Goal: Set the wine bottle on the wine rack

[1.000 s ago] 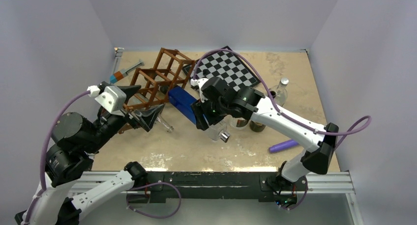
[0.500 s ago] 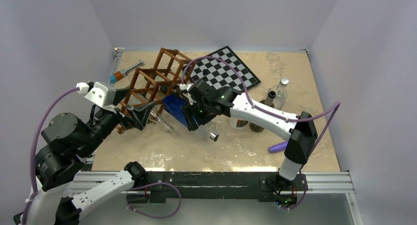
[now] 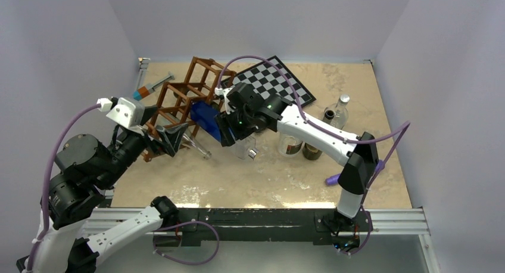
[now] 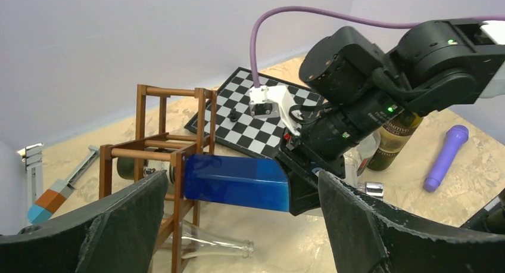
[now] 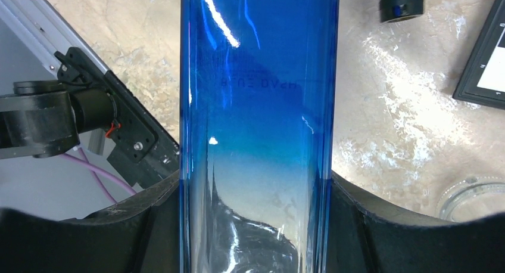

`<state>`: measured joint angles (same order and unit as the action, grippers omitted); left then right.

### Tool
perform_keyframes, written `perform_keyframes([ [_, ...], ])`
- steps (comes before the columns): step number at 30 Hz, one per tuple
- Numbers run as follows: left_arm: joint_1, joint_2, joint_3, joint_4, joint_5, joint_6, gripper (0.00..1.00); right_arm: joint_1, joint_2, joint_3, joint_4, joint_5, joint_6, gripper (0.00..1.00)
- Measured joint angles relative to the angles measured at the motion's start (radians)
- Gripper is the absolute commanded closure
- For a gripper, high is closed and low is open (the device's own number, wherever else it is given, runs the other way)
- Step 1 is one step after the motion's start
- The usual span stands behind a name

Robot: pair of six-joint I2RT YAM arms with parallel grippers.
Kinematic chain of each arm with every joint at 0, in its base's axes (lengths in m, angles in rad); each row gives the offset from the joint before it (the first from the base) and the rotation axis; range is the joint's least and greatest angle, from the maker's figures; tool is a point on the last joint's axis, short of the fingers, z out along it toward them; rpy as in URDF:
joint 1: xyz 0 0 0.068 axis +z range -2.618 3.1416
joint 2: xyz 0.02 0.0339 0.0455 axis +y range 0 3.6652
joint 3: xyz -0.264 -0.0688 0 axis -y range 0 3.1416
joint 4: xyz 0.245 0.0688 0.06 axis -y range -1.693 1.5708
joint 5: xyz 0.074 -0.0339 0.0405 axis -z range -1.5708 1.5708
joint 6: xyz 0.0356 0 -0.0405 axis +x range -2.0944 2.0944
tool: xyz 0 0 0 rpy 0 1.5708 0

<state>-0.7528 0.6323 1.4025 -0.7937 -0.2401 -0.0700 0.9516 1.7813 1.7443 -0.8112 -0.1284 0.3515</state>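
Next, the right gripper pushes the bottle outward toward the rack [image 3: 168, 87], blue end first between the posts, since most of the bottle still sticks out.
My right gripper [image 3: 225, 130] is shut on the wine bottle [image 3: 204, 119], a square blue bottle that fades to clear glass with a silver cap [image 3: 251, 155]. The bottle lies nearly level above the table. Its blue end is at the edge of the reddish-brown lattice wine rack [image 3: 168, 87]. In the left wrist view the bottle [image 4: 232, 180] meets a rack post [image 4: 177, 183]. In the right wrist view it [image 5: 256, 106] fills the space between my fingers [image 5: 381, 237]. My left gripper [image 3: 164, 130] is open and empty at the rack's near left corner.
A dark bottle [image 4: 128, 168] lies in the rack. A clear bottle [image 3: 199, 148] lies on the table below it. A checkerboard [image 3: 274, 82] is behind. A glass jar [image 3: 290, 145], a dark wine bottle [image 4: 396, 139], a clear capped bottle [image 3: 339, 112] and a purple object [image 3: 333, 179] are at right. A syringe-like tool [image 3: 152, 86] lies back left.
My right arm has carried the blue bottle a little left and back. My left gripper has shifted slightly and stays open.
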Motion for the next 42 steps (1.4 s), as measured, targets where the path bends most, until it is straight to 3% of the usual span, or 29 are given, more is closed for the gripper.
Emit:
perform_keyframes([
  [25,0.000,0.077,0.000,0.000,0.030,0.029,0.01,-0.045,0.165,-0.022,0.291,-0.080,-0.126,1.00],
  [42,0.000,0.088,0.000,-0.002,0.040,0.029,0.01,-0.051,0.342,0.196,0.306,-0.084,-0.179,1.00],
])
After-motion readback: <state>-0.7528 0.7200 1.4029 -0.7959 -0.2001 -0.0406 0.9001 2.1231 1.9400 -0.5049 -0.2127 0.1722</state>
